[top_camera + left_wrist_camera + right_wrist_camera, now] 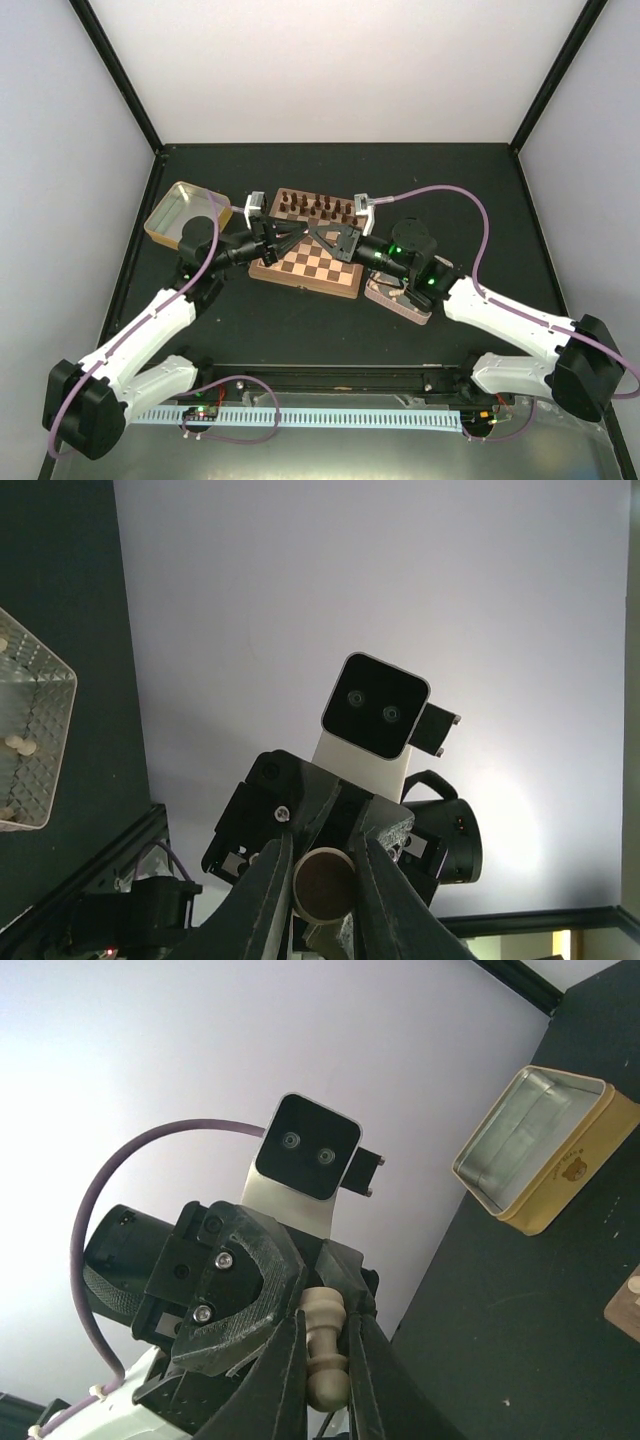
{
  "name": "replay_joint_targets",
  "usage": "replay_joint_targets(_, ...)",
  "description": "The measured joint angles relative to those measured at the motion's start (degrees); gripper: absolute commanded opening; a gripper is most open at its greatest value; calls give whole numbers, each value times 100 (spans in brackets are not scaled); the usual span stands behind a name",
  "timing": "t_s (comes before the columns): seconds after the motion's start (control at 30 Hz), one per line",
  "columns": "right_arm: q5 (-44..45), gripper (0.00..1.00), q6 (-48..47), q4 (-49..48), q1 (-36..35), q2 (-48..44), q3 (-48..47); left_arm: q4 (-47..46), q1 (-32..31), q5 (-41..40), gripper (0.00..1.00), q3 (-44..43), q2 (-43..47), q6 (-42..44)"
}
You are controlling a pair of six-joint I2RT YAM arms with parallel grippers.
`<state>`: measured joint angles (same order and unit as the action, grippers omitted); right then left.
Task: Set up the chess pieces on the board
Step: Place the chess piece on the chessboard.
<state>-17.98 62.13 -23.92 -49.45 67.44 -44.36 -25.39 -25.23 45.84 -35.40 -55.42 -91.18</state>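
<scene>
The robot's right gripper needs to swing to the left in the top view next, to the board's near corner squares opposite the dark chessmen (318,207) below it, with its fingers pointing down, then lower and release.
A light tan chess piece (328,1360) is held in the air between my two grippers, which meet tip to tip above the board (305,284). My left gripper (325,855) is shut on the piece's round base (325,885). My right gripper (327,1330) is shut on its neck and head. In the top view the left gripper (290,240) and the right gripper (322,240) hide the piece. Dark brown chessmen (318,207) stand along the board's far rows. More tan pieces lie in a plastic box (30,730).
An open yellow tin (185,213) lies on the black table left of the board; it also shows in the right wrist view (545,1155). A plastic box (398,298) lies right of the board under my right arm. Walls enclose the table.
</scene>
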Motion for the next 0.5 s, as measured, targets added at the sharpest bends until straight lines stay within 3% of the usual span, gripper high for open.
replay_joint_targets(0.13, -20, 1, -37, 238, -2, 0, -138, 52, 0, -63, 24, 2, 70, 107)
replay_joint_targets(0.23, -15, 1, -122, 568, -2, -4, -256, 280, 7, -140, 42, 2, 133, 350)
replay_joint_targets(0.37, 116, 1, -398, 1475, -2, -4, -481, 870, 87, -289, 59, 2, 234, 870)
replay_joint_targets(0.5, 404, 1, -839, 2594, -2, 76, -734, 1727, 278, -623, 66, 4, 472, 1633)
